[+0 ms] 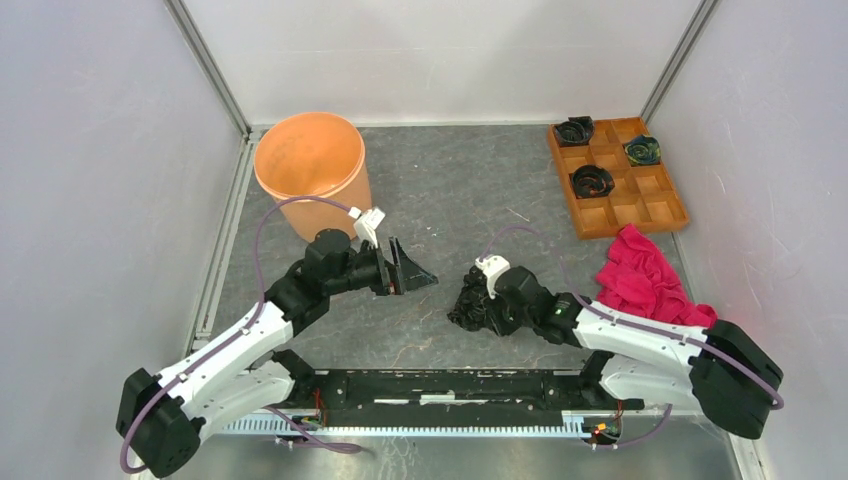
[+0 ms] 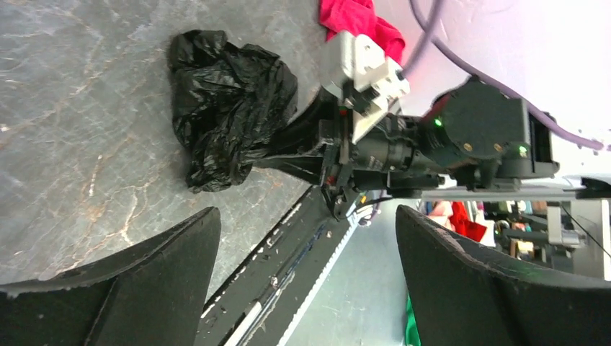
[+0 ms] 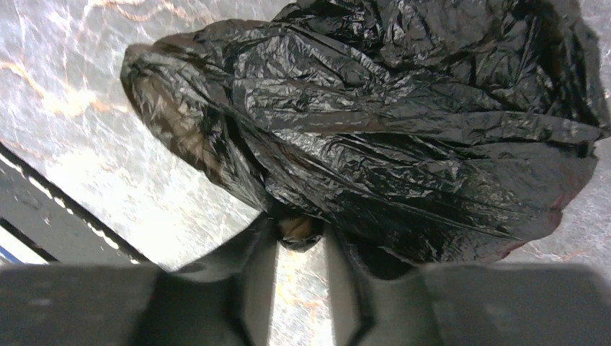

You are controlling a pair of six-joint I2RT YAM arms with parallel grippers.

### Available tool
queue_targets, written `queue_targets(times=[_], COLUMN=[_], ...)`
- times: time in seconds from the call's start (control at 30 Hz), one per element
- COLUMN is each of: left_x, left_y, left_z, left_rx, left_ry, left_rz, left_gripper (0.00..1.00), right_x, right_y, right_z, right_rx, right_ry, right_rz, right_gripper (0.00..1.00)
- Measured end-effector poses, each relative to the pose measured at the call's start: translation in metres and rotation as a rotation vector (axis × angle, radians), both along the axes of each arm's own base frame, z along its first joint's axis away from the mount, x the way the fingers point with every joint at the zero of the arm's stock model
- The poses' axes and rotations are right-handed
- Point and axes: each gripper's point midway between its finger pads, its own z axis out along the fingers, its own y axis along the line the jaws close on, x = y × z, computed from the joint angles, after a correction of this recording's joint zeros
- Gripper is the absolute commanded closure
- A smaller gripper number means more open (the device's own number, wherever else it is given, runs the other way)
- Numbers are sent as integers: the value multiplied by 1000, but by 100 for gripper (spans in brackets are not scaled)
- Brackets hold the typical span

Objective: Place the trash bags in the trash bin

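I need to bring the bag (image 1: 462, 306) over to my left gripper with my right gripper first so that the left one can close on it, because the bag isn't between the left gripper's fingers yet.
The trash bag (image 1: 462, 306) is a crumpled wad of glossy black film lying on the grey table, right of centre. It fills the right wrist view (image 3: 403, 122) and shows in the left wrist view (image 2: 230, 101). My right gripper (image 3: 300, 229) is shut on a fold at the bag's near edge; from above it sits at the bag's right side (image 1: 490, 300). My left gripper (image 1: 412, 272) is open and empty, a short way left of the bag, its fingers (image 2: 180, 259) wide apart. The round orange trash bin (image 1: 335, 205) stands upright at the back left, behind the left arm.
An orange-brown compartment tray (image 1: 652, 186) sits at the back right with small coiled black rolls (image 1: 592, 180) in it. A pink-red cloth (image 1: 640, 275) lies just behind my right arm. White walls close in the table on three sides.
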Motion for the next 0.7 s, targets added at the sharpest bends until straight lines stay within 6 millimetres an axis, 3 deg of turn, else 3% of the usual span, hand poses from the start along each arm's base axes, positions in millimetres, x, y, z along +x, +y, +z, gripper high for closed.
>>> queue_targets(times=[0.07, 0.17, 0.3, 0.57, 0.7], left_x=[2, 7, 10, 1, -7], left_y=[1, 7, 13, 19, 24], left_z=[-3, -5, -9, -46, -32], left_rx=[17, 39, 59, 102, 45], left_ry=[-2, -11, -10, 45, -14], left_rz=[25, 75, 111, 109, 101], left_gripper=[4, 3, 4, 3, 0], right_x=[3, 7, 7, -6, -10], right_y=[6, 13, 29, 62, 71], right_z=[3, 12, 38, 98, 121], right_rx=[0, 30, 173, 442, 526], right_ry=[-31, -71, -135, -211, -219], right_rz=[10, 20, 67, 195, 218], right_gripper=[99, 100, 100, 100, 100])
